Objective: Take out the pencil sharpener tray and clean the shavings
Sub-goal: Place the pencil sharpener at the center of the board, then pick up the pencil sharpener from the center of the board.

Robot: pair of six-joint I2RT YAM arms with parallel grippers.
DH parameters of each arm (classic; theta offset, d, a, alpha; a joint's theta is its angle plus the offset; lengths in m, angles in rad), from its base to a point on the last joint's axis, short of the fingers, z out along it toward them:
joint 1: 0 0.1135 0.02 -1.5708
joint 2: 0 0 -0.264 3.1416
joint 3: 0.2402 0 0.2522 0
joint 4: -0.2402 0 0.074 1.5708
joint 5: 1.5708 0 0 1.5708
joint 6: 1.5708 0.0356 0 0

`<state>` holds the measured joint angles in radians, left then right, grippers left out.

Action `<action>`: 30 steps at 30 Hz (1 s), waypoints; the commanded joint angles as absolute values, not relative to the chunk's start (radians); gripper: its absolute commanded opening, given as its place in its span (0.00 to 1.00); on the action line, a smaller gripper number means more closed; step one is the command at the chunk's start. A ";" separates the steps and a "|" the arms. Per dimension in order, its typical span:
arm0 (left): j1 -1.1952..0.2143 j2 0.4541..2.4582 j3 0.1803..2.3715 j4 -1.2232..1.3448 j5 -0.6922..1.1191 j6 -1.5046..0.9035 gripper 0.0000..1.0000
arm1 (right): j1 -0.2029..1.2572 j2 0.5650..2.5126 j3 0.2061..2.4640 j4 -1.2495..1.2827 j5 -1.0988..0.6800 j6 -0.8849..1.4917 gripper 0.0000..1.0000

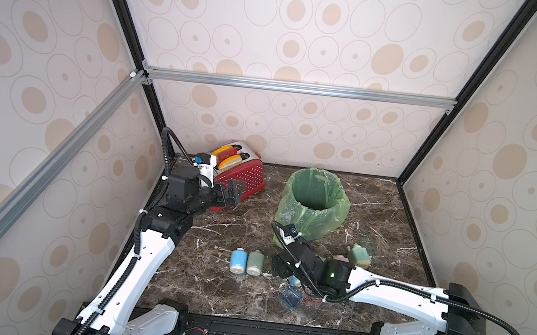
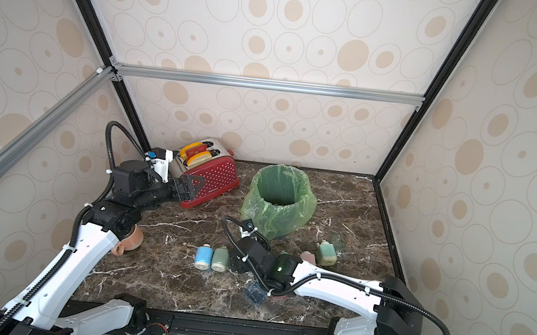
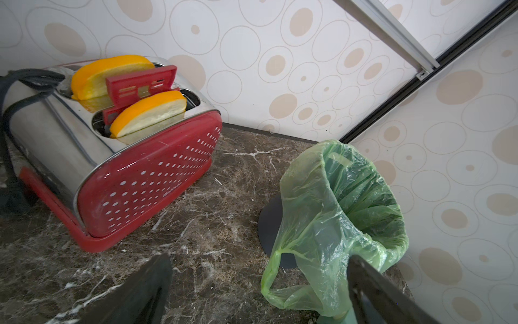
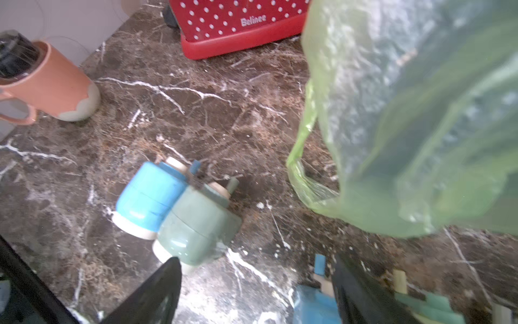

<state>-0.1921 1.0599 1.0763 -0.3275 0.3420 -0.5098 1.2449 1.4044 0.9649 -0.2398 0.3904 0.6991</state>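
Note:
My right gripper is open. It needs to move toward the mug and down to the green sharpener beside the blue one next, with one finger on each side of the green sharpener's body.
A clear blue tray point(image 1: 292, 296) point(image 2: 255, 294) lies on the dark marble table point(image 1: 228, 294), just in front of my right wrist. A blue pencil sharpener point(image 1: 293, 281) point(image 4: 311, 308) lies beside it, mostly hidden under the arm in both top views. My right gripper point(image 1: 278, 267) point(image 2: 235, 261) point(image 4: 258, 283) hangs low over the table, open, and the blue sharpener lies on the table below, touching neither finger. My left gripper point(image 1: 235, 192) point(image 2: 191, 185) point(image 3: 258, 291) is open and empty in front of the toaster. I cannot make out any shavings.
A bin lined with a green bag point(image 1: 314, 204) point(image 3: 344, 213) point(image 4: 406, 112) stands behind the right gripper. Blue point(image 1: 238, 261) and green point(image 1: 255, 263) sharpeners lie left of it, and another green one point(image 1: 358, 256) to the right. A red toaster point(image 1: 242, 175) and a pink mug point(image 2: 129, 240) are at left.

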 commanded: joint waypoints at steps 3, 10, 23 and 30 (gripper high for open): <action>-0.171 1.043 1.080 -0.356 0.299 -0.527 0.99 | 1.250 1.568 1.086 -0.368 0.289 0.746 0.87; -0.168 1.024 1.084 -0.373 0.288 -0.507 0.99 | 1.248 1.733 1.213 -0.404 0.224 0.782 0.88; -0.168 1.024 1.088 -0.367 0.291 -0.502 0.99 | 1.245 1.799 1.219 -0.415 0.175 0.767 0.84; -0.168 1.026 1.087 -0.367 0.296 -0.500 0.99 | 1.242 1.731 1.144 -0.402 0.208 0.711 0.78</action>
